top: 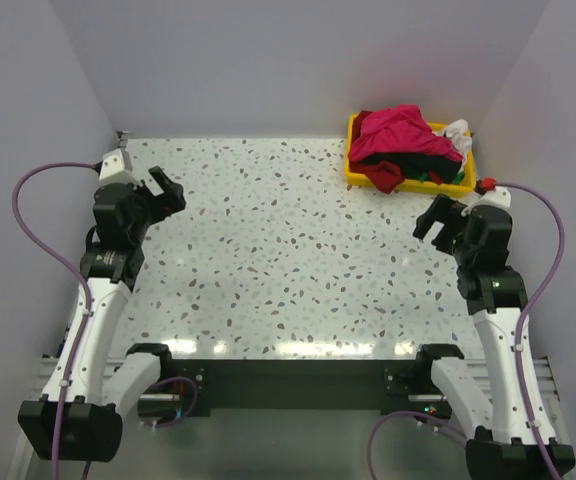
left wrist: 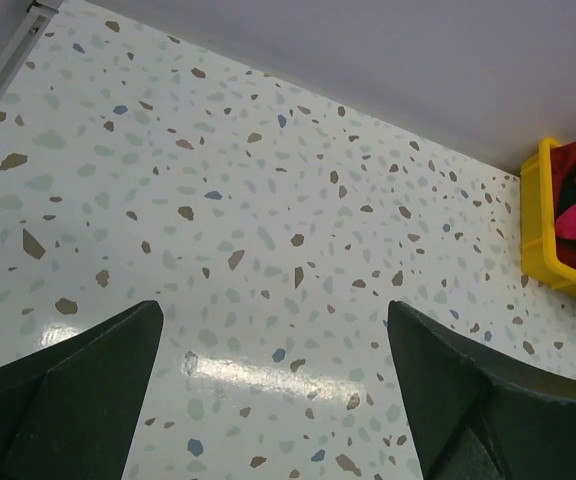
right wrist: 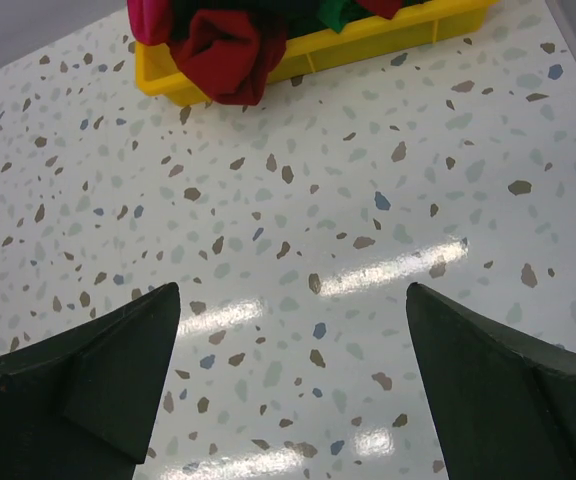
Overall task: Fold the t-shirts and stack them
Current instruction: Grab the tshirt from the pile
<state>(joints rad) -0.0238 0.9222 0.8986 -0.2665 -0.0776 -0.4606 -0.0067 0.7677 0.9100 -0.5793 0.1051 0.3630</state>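
The crimson-pink shirt lies on top, so my right gripper will next move outward over the yellow bin (top: 352,150) and down onto the crimson-pink shirt's middle (top: 405,132).
The t-shirts lie heaped in a yellow bin (top: 352,150) at the back right of the table. A crimson-pink shirt (top: 405,131) is on top, a dark red one (top: 383,175) hangs over the front rim, with black, green (top: 436,177) and white (top: 456,130) cloth beside. My left gripper (top: 166,188) is open and empty above the left side of the table. My right gripper (top: 436,216) is open and empty just in front of the bin. The right wrist view shows the dark red shirt (right wrist: 228,55) draped over the bin rim (right wrist: 368,40). The left wrist view shows the bin's edge (left wrist: 543,230).
The speckled terrazzo tabletop (top: 278,250) spreads between the arms. Grey walls close the table in at the back and both sides. A metal rail (left wrist: 8,55) runs along the left edge.
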